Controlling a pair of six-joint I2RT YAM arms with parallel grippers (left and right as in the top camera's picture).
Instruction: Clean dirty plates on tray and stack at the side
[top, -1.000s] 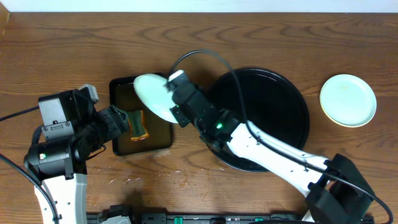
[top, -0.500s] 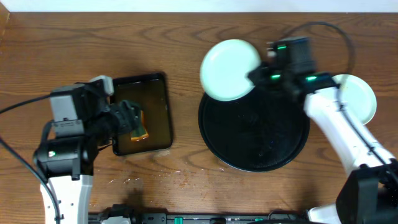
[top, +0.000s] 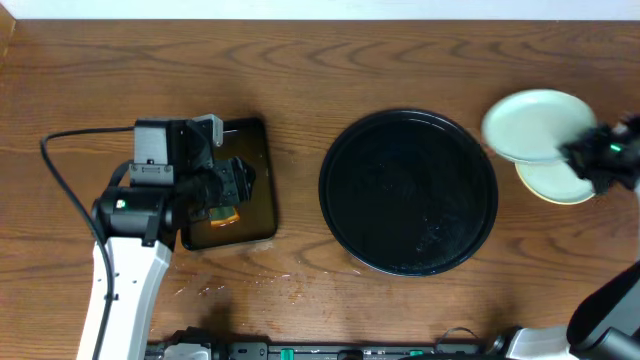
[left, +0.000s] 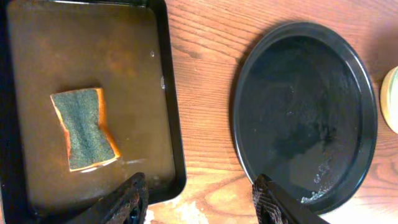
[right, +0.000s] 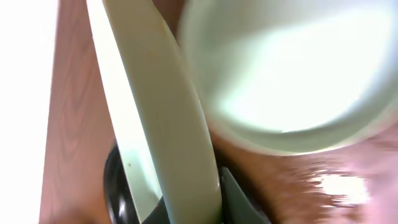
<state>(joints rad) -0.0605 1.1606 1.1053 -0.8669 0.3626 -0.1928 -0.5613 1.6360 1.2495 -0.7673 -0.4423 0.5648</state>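
Note:
The held plate covers only part of the pale yellow plate (top: 557, 179) (right: 297, 65). I will move my right gripper to the right in the overhead view, then down onto it.
The round black tray (top: 408, 192) lies in the middle of the table with no plates on it; it also shows in the left wrist view (left: 305, 118). My right gripper (top: 590, 152) is shut on the rim of a pale mint-white plate (top: 533, 124), held just above a pale yellow plate (top: 556, 182) that lies on the wood at the far right. In the right wrist view the held plate (right: 155, 118) is edge-on and the lower plate (right: 286, 68) is beneath it. My left gripper (left: 198, 202) is open and empty above the sponge tray's edge.
A small dark rectangular tray (top: 260, 205) of brownish water stands left of the black tray, with a green and orange sponge (left: 84, 127) lying in it. White specks lie on the wood near the front edge (top: 215, 290).
My right arm has swung the mint-white plate from over the sponge tray, across the black tray, to above the plate at the far right. My left gripper has moved a little to the right.

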